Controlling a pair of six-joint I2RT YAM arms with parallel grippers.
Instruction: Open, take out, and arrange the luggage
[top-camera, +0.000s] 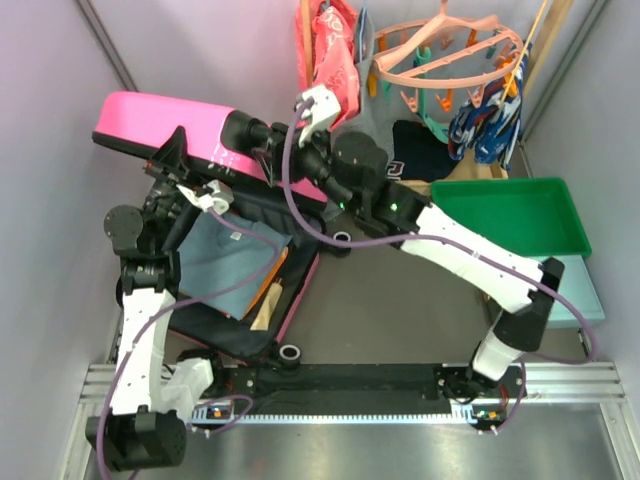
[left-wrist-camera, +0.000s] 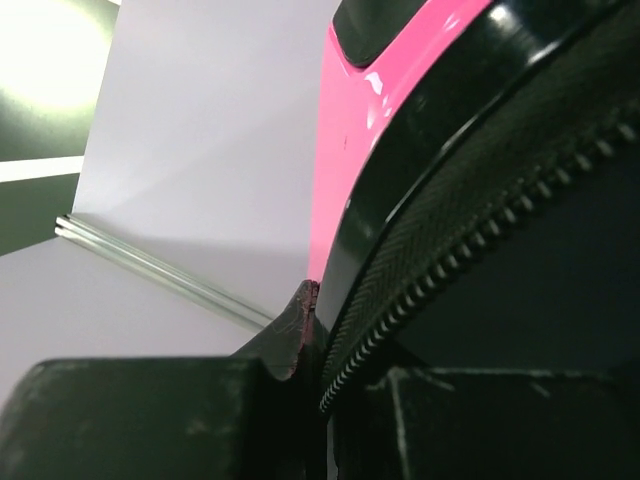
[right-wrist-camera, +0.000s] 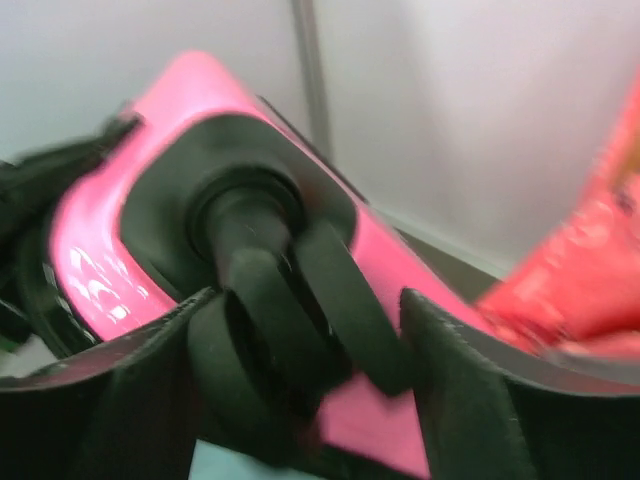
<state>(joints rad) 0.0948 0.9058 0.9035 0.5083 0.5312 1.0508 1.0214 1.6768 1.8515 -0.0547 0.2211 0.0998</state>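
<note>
My left gripper swings the luggage lid's rim outward toward the back wall (top-camera: 200, 50) next and releases it, as the lid stands only partly open.
The hot-pink luggage (top-camera: 165, 120) lies open at the left. Its lid is tilted up, and its dark base (top-camera: 300, 215) is flat on the table. In the left wrist view my left gripper (left-wrist-camera: 325, 350) is shut on the lid's black zipper rim (left-wrist-camera: 430, 260), with the pink shell (left-wrist-camera: 345, 160) rising beside it. From above, the left gripper (top-camera: 172, 158) sits at the lid's lower edge. My right gripper (top-camera: 262, 140) is at the lid's right end. Its open fingers straddle a black wheel (right-wrist-camera: 270, 300), with a gap showing on the right side.
Folded grey-blue cloth (top-camera: 225, 255) and an orange item (top-camera: 272, 275) lie in the base. A green tray (top-camera: 520, 215) and a pale teal box (top-camera: 580, 290) are at the right. Peach hangers (top-camera: 450, 50), a red bag (top-camera: 335, 50) and dark clothing (top-camera: 425, 150) are at the back.
</note>
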